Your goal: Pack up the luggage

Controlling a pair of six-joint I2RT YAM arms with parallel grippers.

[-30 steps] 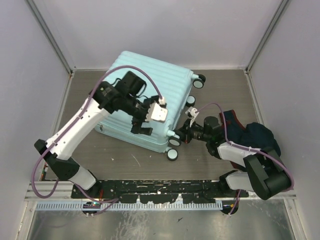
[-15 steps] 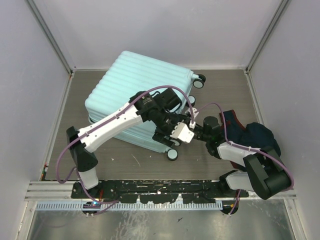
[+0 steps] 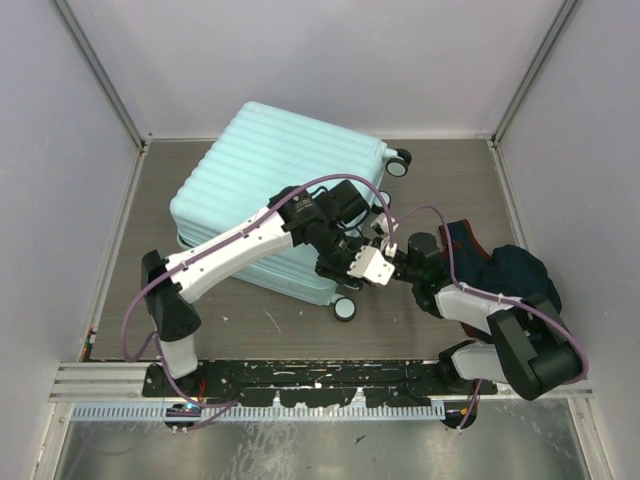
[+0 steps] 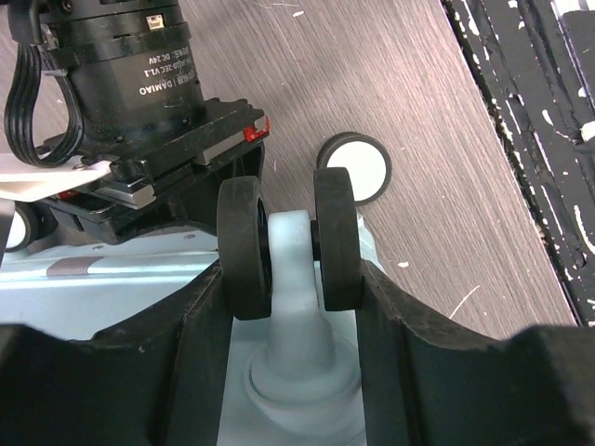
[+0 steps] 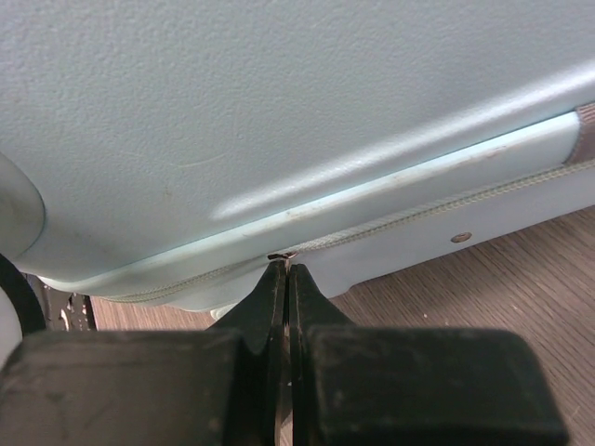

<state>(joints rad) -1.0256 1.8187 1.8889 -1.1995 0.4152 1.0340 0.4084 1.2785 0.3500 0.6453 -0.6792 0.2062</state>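
Note:
My right gripper should next slide outward along the zip line (image 5: 446, 209), past the brown patch toward the far wheels, and release the pull, as the seam continues there.
The luggage (image 3: 270, 170), a pale mint-blue ribbed suitcase, lies closed on the table. At its near right corner my left gripper (image 3: 350, 272) has its fingers on both sides of a twin caster wheel (image 4: 244, 246), pressing on its outer faces (image 4: 290, 279). A second wheel (image 4: 358, 167) stands free beyond it. My right gripper (image 3: 392, 262) is at the same corner. In the right wrist view its fingers are shut (image 5: 286, 265) on the small metal zipper pull (image 5: 282, 255), on the zip line (image 5: 446, 209) of the shell (image 5: 279, 111).
A dark navy bundle of fabric (image 3: 510, 270) lies at the right, behind the right arm. Grey walls (image 3: 60, 150) enclose the table on three sides. A black rail (image 3: 320, 375) runs along the near edge. The right arm's wrist (image 4: 130, 84) sits close beside the left fingers.
My left arm swung from over the suitcase's top down to its near right corner. Its jaws narrowed around the caster wheel. The right arm stayed still.

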